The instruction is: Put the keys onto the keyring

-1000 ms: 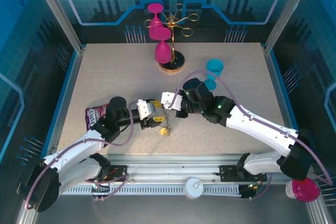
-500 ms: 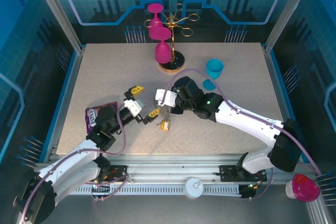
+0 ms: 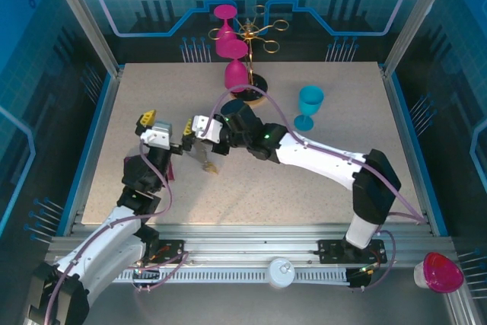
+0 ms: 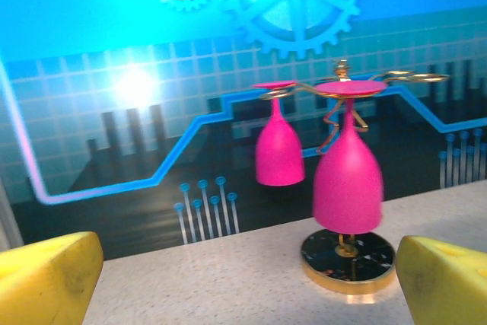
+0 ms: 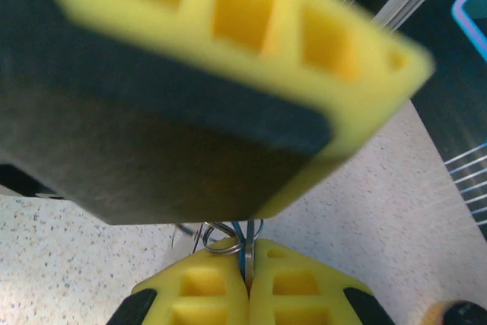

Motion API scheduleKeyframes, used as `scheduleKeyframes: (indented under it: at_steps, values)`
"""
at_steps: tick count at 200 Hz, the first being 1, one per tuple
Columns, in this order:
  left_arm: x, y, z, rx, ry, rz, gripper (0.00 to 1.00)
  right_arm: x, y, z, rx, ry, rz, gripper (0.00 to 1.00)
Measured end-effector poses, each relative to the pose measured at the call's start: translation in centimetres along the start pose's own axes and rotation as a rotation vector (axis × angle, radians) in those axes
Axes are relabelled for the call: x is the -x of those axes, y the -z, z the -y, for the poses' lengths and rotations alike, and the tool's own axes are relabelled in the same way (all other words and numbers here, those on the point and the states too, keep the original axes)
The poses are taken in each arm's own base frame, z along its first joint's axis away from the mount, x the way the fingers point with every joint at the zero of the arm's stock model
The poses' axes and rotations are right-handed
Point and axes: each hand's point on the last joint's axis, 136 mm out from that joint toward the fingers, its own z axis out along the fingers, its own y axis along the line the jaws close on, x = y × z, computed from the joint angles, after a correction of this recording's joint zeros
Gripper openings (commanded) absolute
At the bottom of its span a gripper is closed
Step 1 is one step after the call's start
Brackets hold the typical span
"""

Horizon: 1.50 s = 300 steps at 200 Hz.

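Note:
My right gripper is holding the keyring (image 5: 245, 243) and will next move down, away from the left gripper, onto the bare tabletop to let go of it. That open part of the tabletop is clear beside the hanging keys.
My right gripper (image 3: 199, 133) is shut on the keyring (image 5: 245, 243): a thin metal part and small wire loops stick out from between its yellow fingertips (image 5: 304, 283). Below it in the top view a small cluster of keys (image 3: 209, 164) hangs just above the table. The blue key cannot be made out. My left gripper (image 3: 167, 124) is open just left of the right one, with nothing between its fingers (image 4: 46, 279). One of its yellow fingers (image 5: 228, 43) looms blurred right above the keyring in the right wrist view.
A gold wire rack (image 3: 249, 85) with pink goblets (image 4: 346, 176) stands at the back centre. A blue goblet (image 3: 310, 104) stands to its right. Another pink goblet (image 3: 441, 272) sits off the table at the near right.
The left gripper opened wide, let go and drew back up and to the left. The right gripper carried the keyring and keys leftward and further from the near edge.

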Motion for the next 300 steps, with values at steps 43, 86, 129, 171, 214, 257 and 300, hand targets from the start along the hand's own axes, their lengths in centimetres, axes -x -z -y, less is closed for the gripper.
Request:
scheduleKeyframes:
  at_steps: [43,86,129,171,214,257,300]
  values:
    - [-1.3,0.1,-1.2,0.065,0.011,-0.048,0.99,-4.4,-1.6,-1.8,0.07,-0.058,-0.059,0.0]
    - [-1.4,0.1,-1.4,0.076,0.034,-0.05,0.99,-14.1,-0.9,-3.7,0.125,-0.112,-0.279,0.0]
    - [-1.5,0.1,-1.6,0.083,0.05,-0.053,0.99,-20.5,1.5,-5.4,0.142,-0.084,-0.456,0.0]
    - [-2.2,0.0,-1.6,0.085,0.043,-0.078,0.99,-23.9,3.4,-6.0,0.118,0.004,-0.576,0.04]
    - [-2.6,0.0,-1.7,0.09,0.039,-0.091,0.99,-26.0,5.3,-4.9,0.044,0.095,-0.69,0.13]
    - [-2.8,0.0,-1.7,0.09,0.038,-0.098,0.99,-28.4,8.0,-4.8,0.015,0.15,-0.834,0.2]
    - [-3.0,-0.1,-1.8,0.093,0.035,-0.107,0.99,-30.6,10.2,-5.4,0.018,0.172,-0.946,0.32]
